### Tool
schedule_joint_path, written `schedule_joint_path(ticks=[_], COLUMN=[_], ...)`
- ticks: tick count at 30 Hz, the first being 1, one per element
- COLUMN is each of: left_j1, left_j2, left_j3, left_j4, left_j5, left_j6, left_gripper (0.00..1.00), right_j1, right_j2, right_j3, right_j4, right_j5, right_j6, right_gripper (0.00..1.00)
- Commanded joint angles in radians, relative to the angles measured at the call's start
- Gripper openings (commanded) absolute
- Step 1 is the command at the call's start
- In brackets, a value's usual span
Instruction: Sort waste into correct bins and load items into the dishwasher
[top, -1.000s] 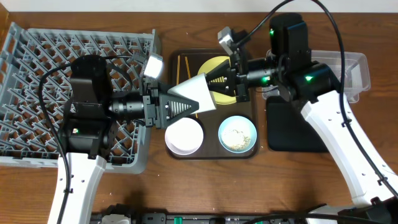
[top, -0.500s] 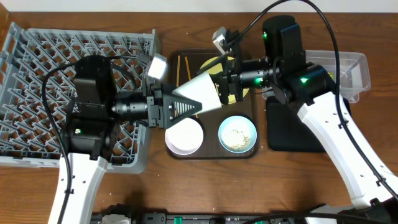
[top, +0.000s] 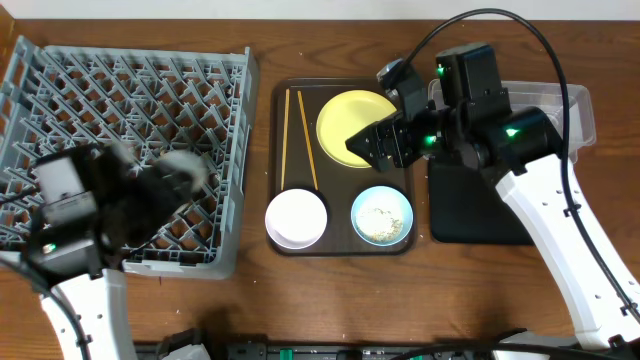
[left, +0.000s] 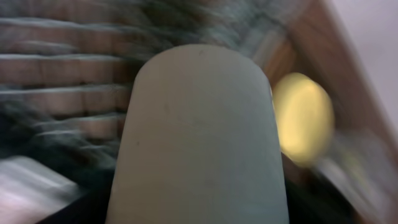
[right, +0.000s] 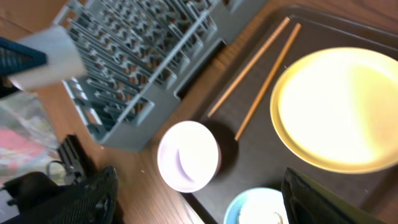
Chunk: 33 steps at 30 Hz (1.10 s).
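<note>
The light-blue bowl (top: 382, 216) still has whitish crumbs, so my right gripper lowers back from the yellow plate onto that bowl's rim facing the white bowl next.
My left gripper (top: 183, 168) hangs blurred over the grey dishwasher rack (top: 120, 90), shut on a smooth white cup (left: 199, 137) that fills the left wrist view and hides the jaws. The cup (right: 46, 56) also shows blurred over the rack's (right: 143, 56) right half. My right gripper (top: 365, 148) stands open and empty above the yellow plate's (top: 350, 110) lower right edge. The wooden chopsticks (top: 300, 135), a white bowl (top: 296, 217) and a light-blue bowl (top: 382, 216) holding whitish crumbs lie on the brown tray (top: 335, 200).
A clear plastic tub (top: 568, 108) and a black tray (top: 470, 210) sit right of the brown tray, partly under my right arm. In the right wrist view the chopsticks (right: 249, 67), plate (right: 336, 106) and white bowl (right: 188, 155) lie below the open right gripper (right: 202, 205).
The right gripper opened and let go of the white cup, then drew back to the right. The left arm swung left with the cup, from over the tray to over the rack.
</note>
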<state>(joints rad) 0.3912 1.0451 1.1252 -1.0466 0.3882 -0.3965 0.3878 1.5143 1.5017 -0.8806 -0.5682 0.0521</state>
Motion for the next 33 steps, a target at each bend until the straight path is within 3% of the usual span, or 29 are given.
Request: schedule_joint_path(ticks=[1, 5, 18, 28, 33], left_j1=[0.088, 0.177, 0.245, 0.251, 0.26], left_j2=[0.006, 0.057, 0.401, 0.407, 0.339], left_j3=[0.039, 0.038, 0.038, 0.041, 0.082], left_j4=[-0.044, -0.051, 0.048, 0.057, 0.027], left_j5=[-0.374, -0.503, -0.421, -0.274, -0.263], left_j6=[-0.03, -0.032, -0.054, -0.05, -0.05], left_gripper=[0.58, 0.59, 0.64, 0.97, 0.98], right_j1=[0.014, 0.02, 0.019, 0.019, 0.019], right_j2=[-0.014, -0.014, -0.014, -0.014, -0.014], right_j3=[0.003, 0.003, 0.003, 0.003, 0.003], right_j4=[-0.014, -0.014, -0.036, -0.055, -0.056], right_j5=[0.056, 0.069, 0.07, 0.07, 0.071], right_j6=[-0.032, -0.031, -0.031, -0.031, -0.031], right_gripper=[0.82, 0.82, 0.83, 0.83, 0.83])
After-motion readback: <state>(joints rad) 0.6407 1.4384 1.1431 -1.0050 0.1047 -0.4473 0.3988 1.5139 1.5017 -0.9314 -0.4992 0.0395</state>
